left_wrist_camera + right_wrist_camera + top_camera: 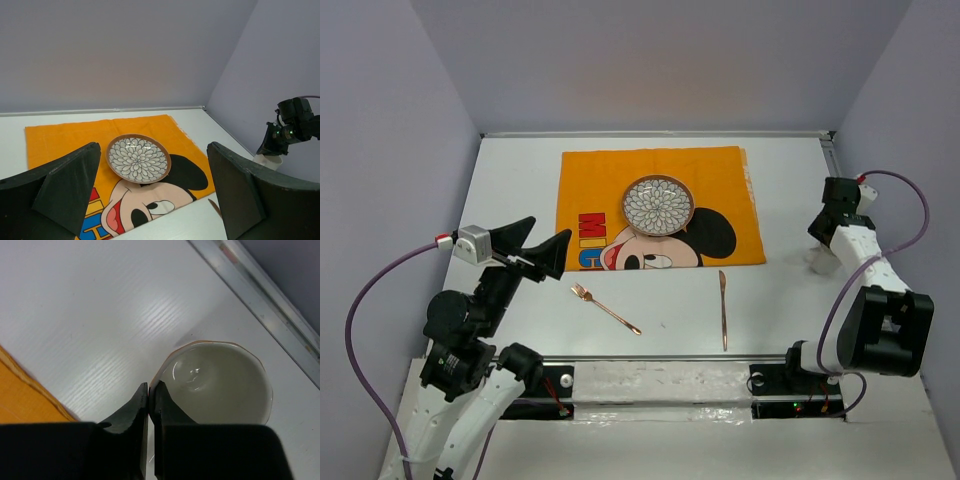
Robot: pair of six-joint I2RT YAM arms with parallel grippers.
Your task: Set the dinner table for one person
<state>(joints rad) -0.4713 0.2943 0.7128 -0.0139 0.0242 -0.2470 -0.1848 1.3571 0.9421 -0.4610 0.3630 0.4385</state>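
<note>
My right gripper holds the cup and will move outward and to the left in the top view, then let go of it on the placemat's far corner (727,161), because that spot is empty.
The white dinner table (520,180) carries an orange cartoon placemat (720,180) with a flower-patterned plate (658,205) on it. A copper fork (605,308) and a copper knife (723,310) lie on the table in front of the mat. My left gripper (535,250) is open and empty, raised over the table's left side; its fingers (70,185) frame the plate (138,158). My right gripper (149,390) is shut on the rim of a white cup (220,380) at the table's right side (818,262), one finger inside it and one outside.
A metal rail (260,290) runs along the table's right edge just past the cup. Grey-lilac panels (400,150) wall the left, back and right. The placemat's corner (20,400) lies left of the cup.
</note>
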